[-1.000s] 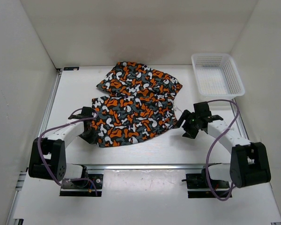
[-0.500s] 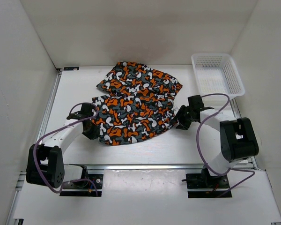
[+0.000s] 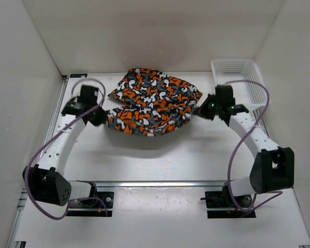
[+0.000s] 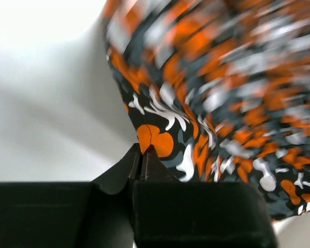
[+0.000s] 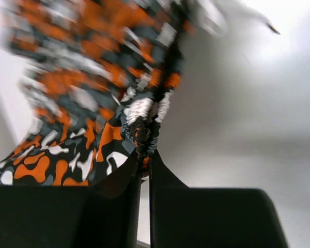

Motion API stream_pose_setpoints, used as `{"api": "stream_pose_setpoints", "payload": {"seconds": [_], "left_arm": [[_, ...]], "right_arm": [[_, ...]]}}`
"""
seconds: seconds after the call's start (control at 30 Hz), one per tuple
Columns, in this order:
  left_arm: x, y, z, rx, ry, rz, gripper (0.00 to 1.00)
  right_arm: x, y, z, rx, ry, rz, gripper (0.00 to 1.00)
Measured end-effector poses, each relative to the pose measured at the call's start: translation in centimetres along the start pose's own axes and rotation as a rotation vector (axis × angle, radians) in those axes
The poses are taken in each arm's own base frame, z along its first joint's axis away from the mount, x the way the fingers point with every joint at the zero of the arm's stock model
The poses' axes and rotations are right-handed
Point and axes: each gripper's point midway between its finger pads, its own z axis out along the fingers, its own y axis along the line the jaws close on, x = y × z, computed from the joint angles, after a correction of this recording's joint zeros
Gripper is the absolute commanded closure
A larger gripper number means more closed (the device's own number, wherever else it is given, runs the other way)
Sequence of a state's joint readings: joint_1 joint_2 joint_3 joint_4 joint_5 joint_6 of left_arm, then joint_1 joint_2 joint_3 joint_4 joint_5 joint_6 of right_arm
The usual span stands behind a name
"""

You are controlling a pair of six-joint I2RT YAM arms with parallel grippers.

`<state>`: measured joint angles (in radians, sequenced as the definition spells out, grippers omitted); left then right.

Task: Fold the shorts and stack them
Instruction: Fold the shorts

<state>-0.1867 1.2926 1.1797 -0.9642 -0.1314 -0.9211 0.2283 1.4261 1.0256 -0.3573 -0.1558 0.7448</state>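
Observation:
I need to pull the gathered bunch back and down with my right gripper onto the bare tabletop near the metal rail, then let it go, as that stretch is clear.
The camouflage shorts (image 3: 154, 103) hang stretched between both arms above the table, their near edge lifted and sagging in the middle. My left gripper (image 3: 99, 118) is shut on the shorts' left edge; in the left wrist view its black fingertips (image 4: 143, 155) pinch an orange patch of the shorts (image 4: 206, 108). My right gripper (image 3: 200, 110) is shut on the right edge, where a gathered bunch of the shorts (image 5: 93, 103) sits between the fingertips (image 5: 145, 157).
A white mesh basket (image 3: 241, 81) stands at the back right, just behind the right arm. White walls close in the table on the left, back and right. A metal rail (image 3: 160, 183) runs along the near edge by the arm bases.
The right gripper has closed on the shorts' right edge. Both arms have risen and moved toward the back, lifting the near half of the shorts off the table.

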Motion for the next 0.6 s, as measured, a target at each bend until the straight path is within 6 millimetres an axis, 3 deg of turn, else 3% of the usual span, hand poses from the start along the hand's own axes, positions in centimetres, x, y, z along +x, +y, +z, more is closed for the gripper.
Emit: {"api": "stream_pose_setpoints", "payload": {"seconds": [0.13,0.23,0.37,0.5,0.6], "left_arm": [[-7.1,-6.4,-8.6,0.205,-0.204,0.042,0.9],[-11.3,-9.3,-16.7,0.361,-0.372,0.05,0.9],[-13.3,-9.4,-26.9,0.538,-0.553,0.045,0.9],[-12.8,-6.9,-36.1,0.689,-0.706,0.062,0.9],[-12.1,-4.9,-42.8,0.812,-0.82,0.067,0.9]], "right_arm": [[-7.0,8.3,-6.6,-0.16,-0.177,-0.13,1.0],[-9.9,12.7,-12.4,-0.257,-0.296,-0.207,1.0],[-8.9,14.7,-20.6,-0.346,-0.384,-0.289,1.0],[-6.2,16.0,-28.0,-0.471,-0.446,-0.414,1.0],[-2.9,16.4,-32.6,-0.583,-0.459,-0.512,1.0]]}}
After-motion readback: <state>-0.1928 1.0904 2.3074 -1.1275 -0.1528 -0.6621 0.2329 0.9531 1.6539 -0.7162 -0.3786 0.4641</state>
